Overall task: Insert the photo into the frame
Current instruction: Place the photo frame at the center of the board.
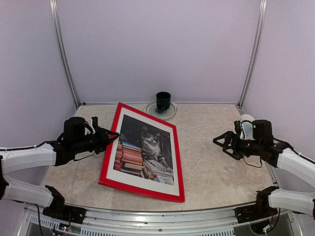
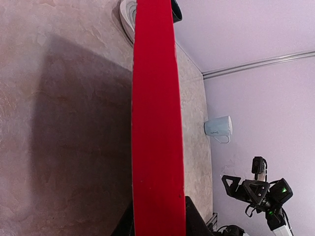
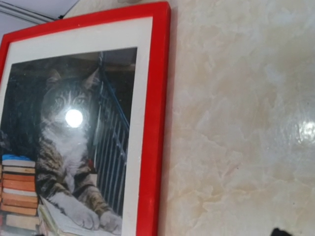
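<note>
The tabletop is below my left gripper and to its right in the top view, so I will lower the raised edge that way and release it.
The red frame (image 1: 142, 189) lies in the middle of the table with the cat-and-books photo (image 1: 145, 147) showing inside it, bordered by a white mat. My left gripper (image 1: 112, 133) is shut on the frame's left long edge. In the left wrist view the red frame edge (image 2: 156, 123) runs up between the dark fingers (image 2: 199, 221), casting a wide shadow on the table, so that side seems lifted. My right gripper (image 1: 221, 142) hangs open to the right, apart from the frame and holding nothing. The right wrist view shows the photo (image 3: 69, 147) and the frame's red rail (image 3: 155, 123).
A dark green mug (image 1: 163, 102) stands on a round plate (image 1: 152, 112) at the back, just behind the frame's far corner. A white mug (image 1: 246, 125) sits near the right wall, beside my right arm. Grey walls close in on three sides.
</note>
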You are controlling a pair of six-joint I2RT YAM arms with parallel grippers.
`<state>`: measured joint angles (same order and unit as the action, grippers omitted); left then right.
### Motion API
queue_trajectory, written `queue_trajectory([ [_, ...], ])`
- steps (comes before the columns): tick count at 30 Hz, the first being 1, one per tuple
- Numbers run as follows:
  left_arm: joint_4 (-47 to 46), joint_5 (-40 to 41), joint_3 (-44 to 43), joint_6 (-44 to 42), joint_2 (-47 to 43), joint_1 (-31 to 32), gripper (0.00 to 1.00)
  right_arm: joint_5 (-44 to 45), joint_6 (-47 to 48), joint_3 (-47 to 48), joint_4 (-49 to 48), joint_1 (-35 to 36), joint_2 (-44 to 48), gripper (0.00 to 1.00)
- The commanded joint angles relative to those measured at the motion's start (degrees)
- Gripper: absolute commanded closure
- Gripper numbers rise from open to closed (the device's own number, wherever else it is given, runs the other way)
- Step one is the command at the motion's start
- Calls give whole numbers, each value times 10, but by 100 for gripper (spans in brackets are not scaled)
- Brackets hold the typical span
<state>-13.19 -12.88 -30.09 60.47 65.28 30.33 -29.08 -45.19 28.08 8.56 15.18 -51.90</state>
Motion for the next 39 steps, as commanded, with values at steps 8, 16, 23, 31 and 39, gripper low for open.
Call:
queue_trajectory([
  [8,-83,23,10,-62,58,9,100,-11,-9,-32,-61,-6,-30,1],
  [16,-100,44,6,-73,104,19,100,-15,-9,-45,-115,-3,-83,1],
  [23,-115,53,-1,-76,153,29,100,-6,-7,-42,-160,15,-140,1],
  [31,-125,54,-7,-80,190,36,96,-1,-6,-24,-210,59,-235,1],
  [39,-131,57,-13,-84,225,46,90,8,-10,5,-236,101,-306,1],
])
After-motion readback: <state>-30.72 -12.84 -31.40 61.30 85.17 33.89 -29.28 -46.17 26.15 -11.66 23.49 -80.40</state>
